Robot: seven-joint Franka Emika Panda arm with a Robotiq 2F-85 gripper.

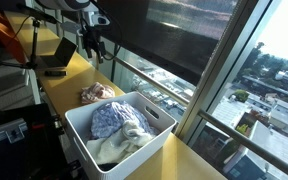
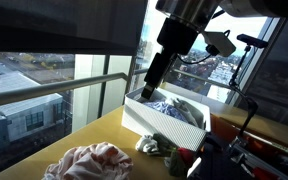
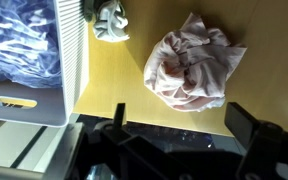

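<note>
My open gripper will next go down toward the counter onto the bunched middle of the pink cloth (image 2: 92, 158) (image 3: 192, 65), because the cloth's raised folds there give my fingers something to pinch.
A crumpled pink cloth (image 3: 192, 65) lies on the yellow counter (image 3: 114, 95); it also shows in both exterior views (image 1: 97, 93) (image 2: 89, 160). My gripper (image 3: 184, 125) is open and empty, held in the air above the counter, with the pink cloth just ahead of its fingers. It shows in both exterior views (image 1: 96, 55) (image 2: 147, 92). A white bin (image 3: 72, 60) (image 1: 154, 118) (image 2: 169, 122) stands beside the cloth and holds a blue-and-white patterned cloth (image 3: 19, 45) (image 1: 114, 118).
A small green-and-white cloth (image 3: 109, 20) (image 2: 149, 146) lies on the counter by the bin's corner. A window with a railing (image 1: 184, 95) runs along the counter. A laptop (image 1: 56, 58) sits at the counter's far end. Stands and cables crowd the room side.
</note>
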